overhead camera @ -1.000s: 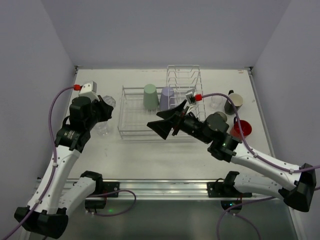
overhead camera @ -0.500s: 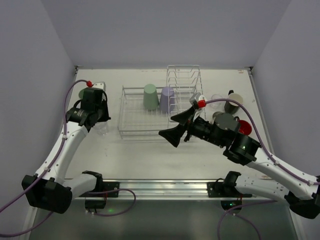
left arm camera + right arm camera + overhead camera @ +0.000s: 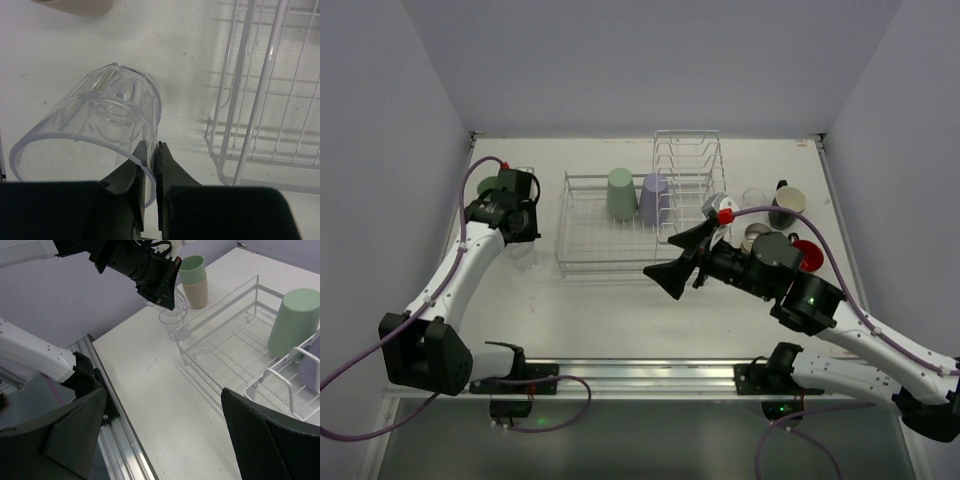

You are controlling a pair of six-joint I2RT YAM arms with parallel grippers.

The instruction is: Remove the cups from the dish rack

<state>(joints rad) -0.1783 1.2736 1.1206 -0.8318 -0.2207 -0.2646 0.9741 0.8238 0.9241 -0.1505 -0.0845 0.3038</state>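
My left gripper will next move outward and down and let go of the clear glass inside the other clear glass on the tabletop (image 3: 159, 39), because that one stands upright with its opening free.
My left gripper (image 3: 519, 232) is shut on the rim wall of a clear glass (image 3: 95, 125), one finger inside and one outside. It holds the glass upright, low over the table just left of the white dish rack (image 3: 582, 238); the glass also shows in the right wrist view (image 3: 176, 320). I cannot tell whether its base touches the table. A pale green tumbler (image 3: 621, 193) and a lavender tumbler (image 3: 654, 198) stand upside down in the rack. My right gripper (image 3: 682, 255) is wide open and empty, above the table in front of the rack.
A green cup stacked in a beige cup (image 3: 195, 287) stands at the far left behind the left wrist. Right of the rack stand a clear glass (image 3: 753, 199), a black mug (image 3: 786, 207) and a red mug (image 3: 809, 256). The rack's tall divider section (image 3: 687, 160) is at its right end.
The left arm swung right and back and turned its wrist down with the glass. The right gripper drew back to the right and toward the near edge, still open.
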